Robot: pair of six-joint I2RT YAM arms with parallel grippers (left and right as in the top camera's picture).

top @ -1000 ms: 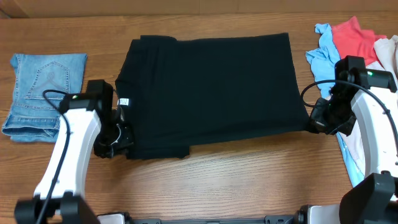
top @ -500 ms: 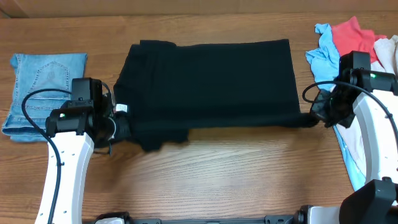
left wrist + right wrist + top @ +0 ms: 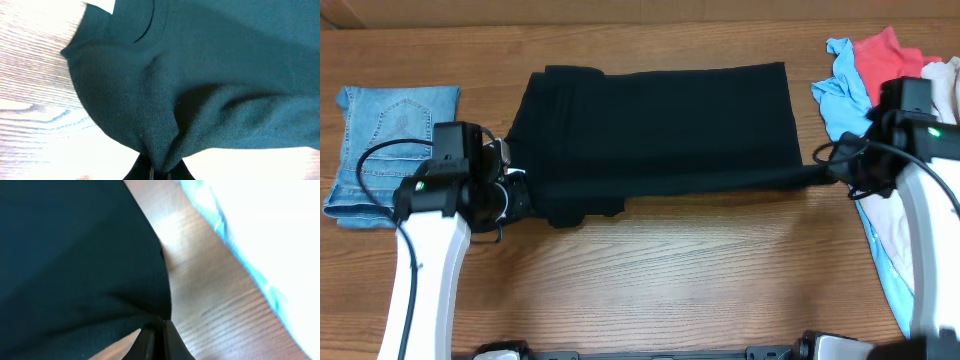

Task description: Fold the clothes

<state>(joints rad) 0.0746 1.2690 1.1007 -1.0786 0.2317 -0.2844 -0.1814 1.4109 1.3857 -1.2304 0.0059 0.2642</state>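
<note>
My right gripper will move up and lift the shirt's near corner (image 3: 812,176) (image 3: 161,311) high above the table before letting it go, because the shirt's far half is still lying on the table.
A black T-shirt (image 3: 660,125) lies spread across the middle of the table, its near edge lifted off the wood. My left gripper (image 3: 523,203) is shut on the shirt's near left corner, close to the small white label (image 3: 498,152). The pinched cloth shows bunched between the fingers in the left wrist view (image 3: 160,167). My right gripper (image 3: 832,173) is shut on the near right corner, and the right wrist view (image 3: 162,330) shows that edge clamped. The near edge is stretched taut between the two grippers.
Folded blue denim jeans (image 3: 390,150) lie at the far left. A pile of clothes (image 3: 880,70) in light blue, red and white lies at the right edge, running down under the right arm. Bare wood lies in front of the shirt.
Both grippers have lifted the shirt's near edge and carried it away from the front of the table. The visible black area has become shorter front to back.
</note>
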